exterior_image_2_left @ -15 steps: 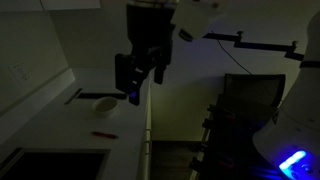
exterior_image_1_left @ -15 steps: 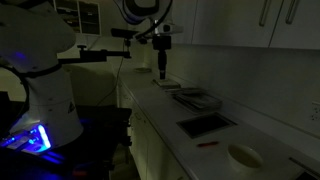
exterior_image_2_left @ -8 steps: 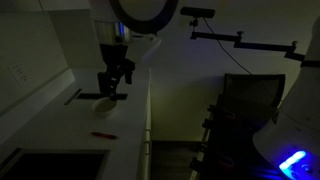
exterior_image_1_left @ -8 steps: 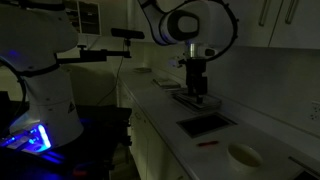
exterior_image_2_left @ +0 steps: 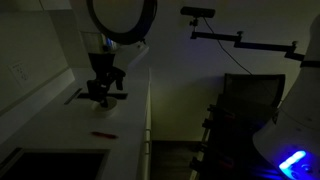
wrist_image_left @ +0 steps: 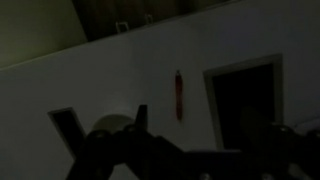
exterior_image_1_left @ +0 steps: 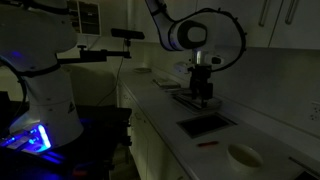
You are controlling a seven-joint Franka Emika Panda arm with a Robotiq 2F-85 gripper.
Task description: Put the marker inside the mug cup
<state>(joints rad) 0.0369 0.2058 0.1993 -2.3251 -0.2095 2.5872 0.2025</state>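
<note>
My gripper should next move down to the red marker (exterior_image_1_left: 207,143) (wrist_image_left: 179,97) between the dark tray and the mug, because my open fingers are still above the counter.
The scene is very dark. The red marker (exterior_image_1_left: 207,143) lies flat on the white counter between a dark tray (exterior_image_1_left: 205,125) and the cream mug (exterior_image_1_left: 243,156). It also shows in an exterior view (exterior_image_2_left: 103,134) and in the wrist view (wrist_image_left: 178,95). The mug (exterior_image_2_left: 105,104) is partly covered by my gripper (exterior_image_2_left: 104,92) there. My gripper (exterior_image_1_left: 203,97) hangs above the counter, apart from marker and mug, and looks open and empty. In the wrist view a pale round shape (wrist_image_left: 110,126) shows just above the dark finger at the lower left.
A second dark tray with items (exterior_image_1_left: 195,98) sits farther along the counter by the wall. A dark tray (wrist_image_left: 245,100) lies right of the marker in the wrist view. A camera arm on a stand (exterior_image_1_left: 122,35) stands beside the counter.
The arm has swung along the counter from its far end toward the trays and come lower. Marker and mug have not moved.
</note>
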